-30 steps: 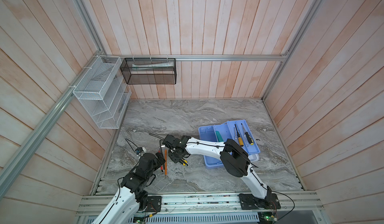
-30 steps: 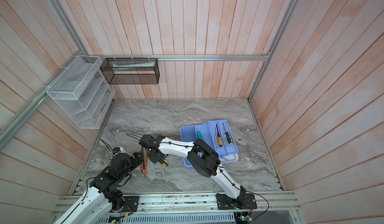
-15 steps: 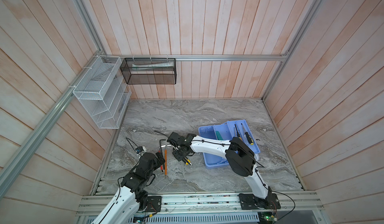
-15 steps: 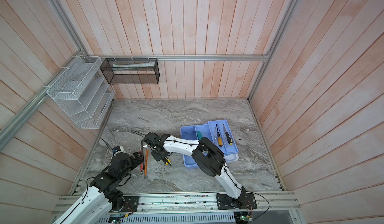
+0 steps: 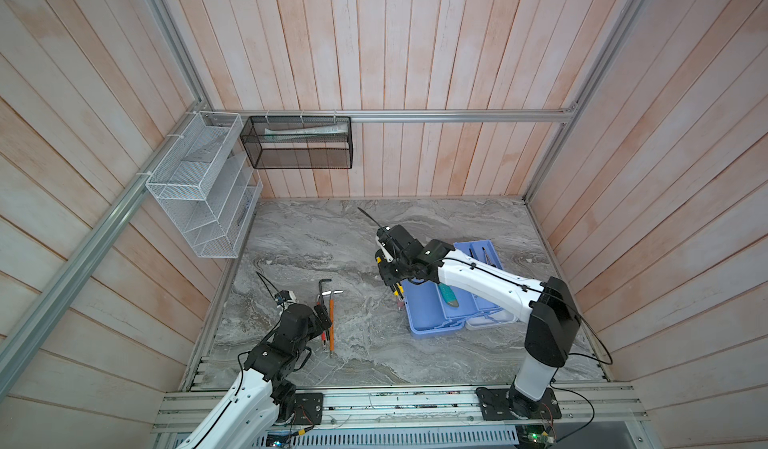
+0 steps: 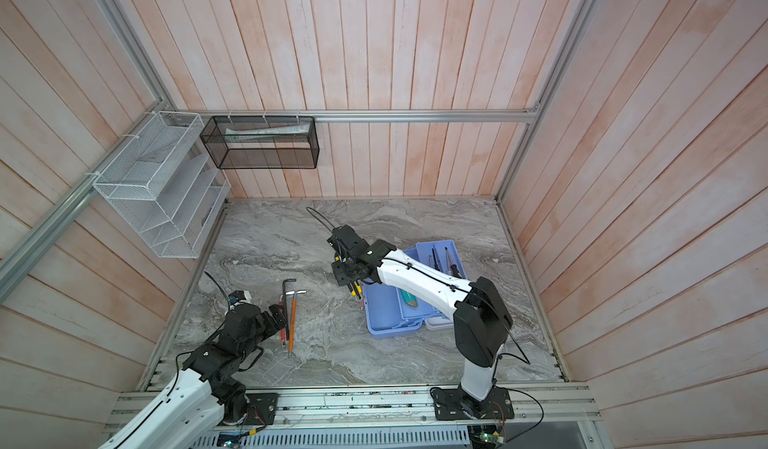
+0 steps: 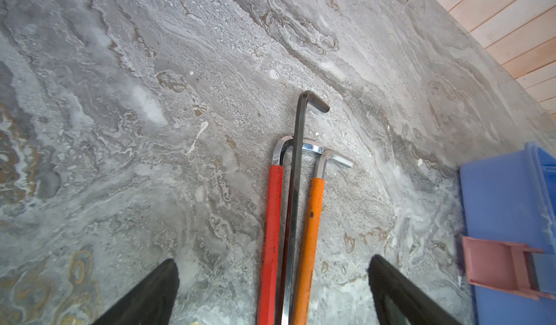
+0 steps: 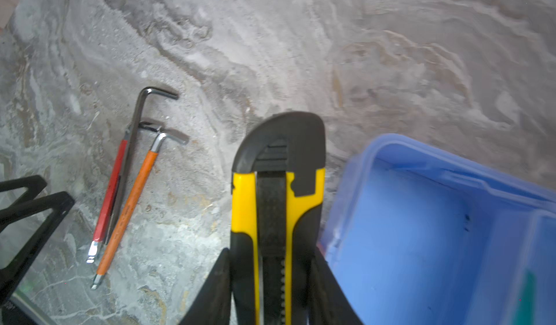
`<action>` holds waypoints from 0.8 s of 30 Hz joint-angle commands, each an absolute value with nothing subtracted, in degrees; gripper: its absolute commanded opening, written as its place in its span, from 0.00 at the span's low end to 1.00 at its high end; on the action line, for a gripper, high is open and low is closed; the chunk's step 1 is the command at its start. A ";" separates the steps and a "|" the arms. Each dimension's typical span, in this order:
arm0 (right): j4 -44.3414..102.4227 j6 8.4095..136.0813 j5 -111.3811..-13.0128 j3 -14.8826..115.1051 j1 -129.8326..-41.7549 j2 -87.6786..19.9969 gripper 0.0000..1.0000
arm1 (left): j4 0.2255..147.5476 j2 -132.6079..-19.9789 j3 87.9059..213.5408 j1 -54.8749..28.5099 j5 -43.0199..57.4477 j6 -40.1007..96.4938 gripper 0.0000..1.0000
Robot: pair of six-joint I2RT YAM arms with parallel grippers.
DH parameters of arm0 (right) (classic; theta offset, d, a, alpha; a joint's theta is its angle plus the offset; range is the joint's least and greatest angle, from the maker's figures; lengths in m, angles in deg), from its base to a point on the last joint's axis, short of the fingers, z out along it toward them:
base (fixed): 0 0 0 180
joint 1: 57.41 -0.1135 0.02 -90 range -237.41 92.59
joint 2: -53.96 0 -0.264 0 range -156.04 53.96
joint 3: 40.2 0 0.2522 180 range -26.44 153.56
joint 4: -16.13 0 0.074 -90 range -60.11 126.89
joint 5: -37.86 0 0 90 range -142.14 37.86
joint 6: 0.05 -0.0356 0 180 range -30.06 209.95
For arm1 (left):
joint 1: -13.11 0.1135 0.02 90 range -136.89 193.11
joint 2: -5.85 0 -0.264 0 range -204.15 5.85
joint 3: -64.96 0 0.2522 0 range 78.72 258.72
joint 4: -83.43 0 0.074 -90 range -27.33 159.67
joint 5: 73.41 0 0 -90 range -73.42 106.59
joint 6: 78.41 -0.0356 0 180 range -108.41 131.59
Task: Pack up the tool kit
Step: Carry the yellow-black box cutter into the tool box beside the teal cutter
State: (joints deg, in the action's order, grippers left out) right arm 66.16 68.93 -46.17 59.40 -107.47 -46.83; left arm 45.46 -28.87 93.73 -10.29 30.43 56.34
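Note:
The utility knife crosses the base's empty section in my right gripper next, then goes down beside the teal-handled tool for release, since the base's bare blue bottom shows there.
The toolbox's light blue base lies open on the right of the marble floor, with its tray of small tools at its right and the white lid beside it. My right gripper is shut on a yellow and black utility knife, held above the base's left edge; the knife shows in both top views. My left gripper is open, low over three hex keys: red-sleeved, dark and orange-sleeved. The pink-red latch sits on the base.
A teal-handled tool lies in the base. A white wire basket hangs on the left wall and a black mesh basket on the back wall. Wooden walls close in the floor on three sides.
My right gripper has closed on the utility knife and carried it to the right, from beside the hex keys to the toolbox's left edge. The left arm has stayed still.

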 commanded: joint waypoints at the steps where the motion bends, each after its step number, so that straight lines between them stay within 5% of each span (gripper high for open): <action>1: 67.82 68.71 -43.35 56.44 -104.04 -42.55 0.13 | 46.19 -28.96 95.32 -10.12 31.04 55.67 1.00; 13: 70.53 73.66 -44.20 42.57 -88.75 -31.40 0.13 | 45.98 -30.19 95.55 -10.01 31.48 56.15 1.00; 24: 71.98 76.60 -41.20 41.74 -87.34 -35.86 0.19 | 45.93 -31.16 95.86 -10.06 31.64 56.68 1.00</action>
State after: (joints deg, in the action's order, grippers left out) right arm 70.25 75.22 -43.19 40.80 -87.28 -33.87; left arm 45.48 -31.23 94.21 -10.29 30.58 56.41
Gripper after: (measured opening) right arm 0.337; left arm 0.998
